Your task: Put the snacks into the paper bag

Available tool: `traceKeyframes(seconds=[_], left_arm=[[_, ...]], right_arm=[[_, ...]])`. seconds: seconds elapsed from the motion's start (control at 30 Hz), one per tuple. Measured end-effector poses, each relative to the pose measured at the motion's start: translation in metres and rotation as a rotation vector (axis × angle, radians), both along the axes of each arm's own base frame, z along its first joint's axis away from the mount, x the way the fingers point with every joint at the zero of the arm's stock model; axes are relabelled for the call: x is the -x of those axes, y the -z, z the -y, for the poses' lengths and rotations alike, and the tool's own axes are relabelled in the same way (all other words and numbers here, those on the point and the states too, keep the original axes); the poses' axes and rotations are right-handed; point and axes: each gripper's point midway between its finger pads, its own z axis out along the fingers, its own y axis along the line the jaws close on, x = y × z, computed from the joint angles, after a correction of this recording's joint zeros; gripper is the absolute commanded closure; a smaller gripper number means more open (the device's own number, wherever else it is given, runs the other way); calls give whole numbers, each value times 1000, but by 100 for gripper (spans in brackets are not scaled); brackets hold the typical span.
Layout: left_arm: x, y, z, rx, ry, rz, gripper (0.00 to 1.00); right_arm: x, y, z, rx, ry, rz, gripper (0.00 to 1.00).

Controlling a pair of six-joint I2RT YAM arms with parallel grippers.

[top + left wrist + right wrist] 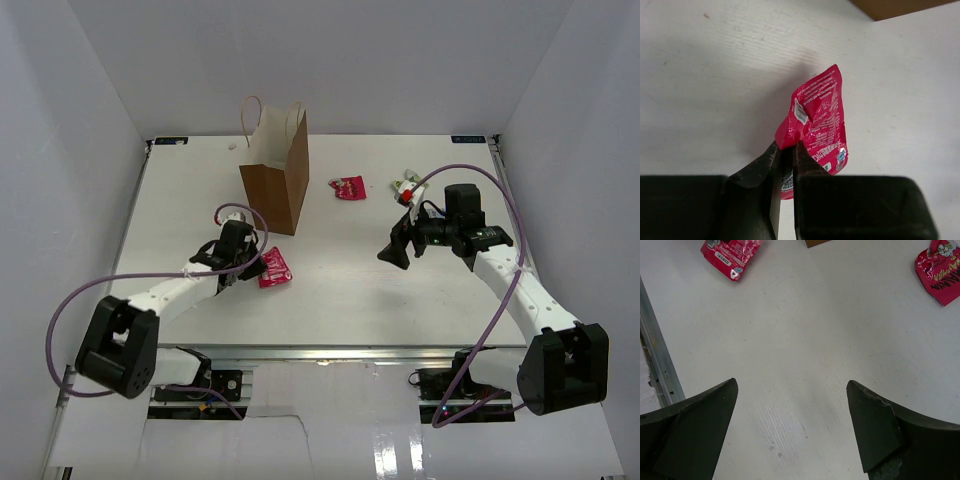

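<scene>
The left gripper moves up and outward over the bag's opening [271, 145] next, then releases the low-hanging packet, because the bag's rim is higher than the packet.
The brown paper bag [275, 172] stands upright and open at the back left of the table. My left gripper [256, 265] is shut on the corner of a red-pink snack packet [275, 269], in front of the bag. In the left wrist view the packet [819, 125] hangs crumpled from the pinched fingertips of the left gripper [787, 148], low over the table. A second red-pink packet [348, 187] lies right of the bag. A small yellow-green packet [406, 186] lies further right. My right gripper [397, 250] is open and empty above bare table [791, 385].
The right wrist view shows the held red packet [730, 252] at top left, the lying red packet [940, 270] at top right, and the metal rail [657, 360] of the table's front edge. White walls enclose the table [400, 300]. The bag's corner [895, 6] is near the left gripper.
</scene>
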Motion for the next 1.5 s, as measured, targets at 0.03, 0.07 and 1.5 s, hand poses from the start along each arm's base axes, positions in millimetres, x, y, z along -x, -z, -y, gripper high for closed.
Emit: traceKeyframes(seconds=[0.03,0.07,1.5], left_arm=[[1,-9,0,6,8,30,90],[3,-21,-1,16,15,68,91],[-197,-296,8,-282,-43,638,76]], right_arm=[[0,0,0,-1,1,-2,5],[0,0,0,-1,2,-3,5],[-28,6,28,42,192,-36,5]])
